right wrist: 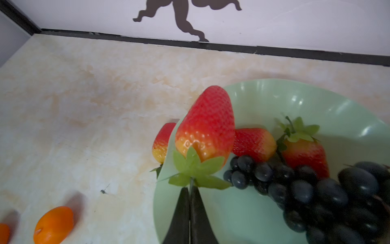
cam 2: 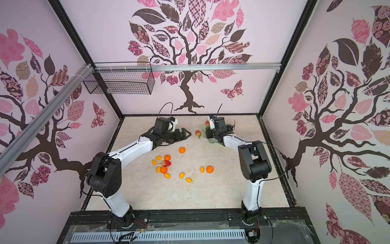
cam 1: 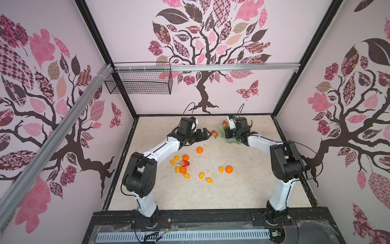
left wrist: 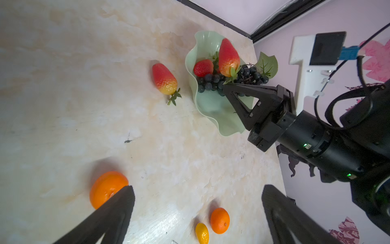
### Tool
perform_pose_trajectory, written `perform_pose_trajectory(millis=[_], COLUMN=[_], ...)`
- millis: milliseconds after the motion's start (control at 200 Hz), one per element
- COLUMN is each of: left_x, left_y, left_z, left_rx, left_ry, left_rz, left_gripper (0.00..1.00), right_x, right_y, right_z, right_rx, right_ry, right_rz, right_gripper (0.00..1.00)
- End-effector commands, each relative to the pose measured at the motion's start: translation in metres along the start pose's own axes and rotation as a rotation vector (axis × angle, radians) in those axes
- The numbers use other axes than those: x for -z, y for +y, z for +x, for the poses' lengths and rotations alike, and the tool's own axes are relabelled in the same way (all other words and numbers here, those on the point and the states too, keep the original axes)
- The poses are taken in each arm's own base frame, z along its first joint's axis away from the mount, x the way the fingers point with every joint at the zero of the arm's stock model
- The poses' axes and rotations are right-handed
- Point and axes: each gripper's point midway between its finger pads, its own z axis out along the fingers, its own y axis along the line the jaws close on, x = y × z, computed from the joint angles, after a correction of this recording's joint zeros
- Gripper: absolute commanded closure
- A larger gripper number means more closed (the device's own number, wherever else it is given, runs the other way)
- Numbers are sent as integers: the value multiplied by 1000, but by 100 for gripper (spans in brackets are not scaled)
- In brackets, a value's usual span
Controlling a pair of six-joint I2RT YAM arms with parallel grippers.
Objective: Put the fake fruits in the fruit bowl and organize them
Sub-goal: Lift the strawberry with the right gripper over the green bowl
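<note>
I will move my right gripper outward and down over the strawberries in the bowl and release the stem, since the strawberries are below my gripper and outward.
The pale green fruit bowl (cam 1: 221, 132) (left wrist: 213, 105) (right wrist: 274, 101) sits at the back right. My right gripper (right wrist: 191, 189) (left wrist: 226, 86) is shut on the thin stem of a red strawberry (right wrist: 207, 124) (left wrist: 229, 57), held over the bowl's back left rim. In the bowl lie a dark grape bunch (right wrist: 316, 190) and two strawberries (right wrist: 253, 141). Another strawberry (cam 1: 214, 133) (left wrist: 164, 79) lies on the table just left of the bowl. My left gripper (cam 1: 205, 135) (left wrist: 197, 190) hovers beside it, open and empty. Tangerines (cam 1: 199, 150) and several kumquats (cam 1: 201, 175) are scattered mid-table.
A strawberry (cam 1: 185, 163) lies among the tangerines and kumquats at centre left. One tangerine (cam 1: 229, 169) with a kumquat (cam 1: 221, 169) sits nearer the right arm. A black wire basket (cam 1: 139, 82) hangs on the back wall at the left. Walls close in three sides.
</note>
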Motion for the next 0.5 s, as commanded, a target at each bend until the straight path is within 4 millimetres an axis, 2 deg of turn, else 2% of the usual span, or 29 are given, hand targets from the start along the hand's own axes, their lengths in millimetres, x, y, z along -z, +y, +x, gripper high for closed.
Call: perform_pose_trajectory(millis=[0,65,140,320,490], left_x=[-10,-17,-20,-16,-19], left_y=[-25,-29,-23,-15,-15], left_z=[-24,-24,-21,-17,-15], left_rx=[-70,-81,-81,-89,-82], left_ry=[-48,-35,-23,-22,-10], left_rz=[14,23,16,1,7], left_gripper=[1,1,1,1,1], right_x=[10,5,-1,-22,-42], right_y=[-24,-32,-37,-52,-50], right_z=[-22,-21,-23,-23,-15], right_rx=[-57,-75,-78,-93,-92], right_ry=[-56,-48,-39,-14,29], right_rz=[102,113,116,118,90], right_gripper=[100,100,100,100,100])
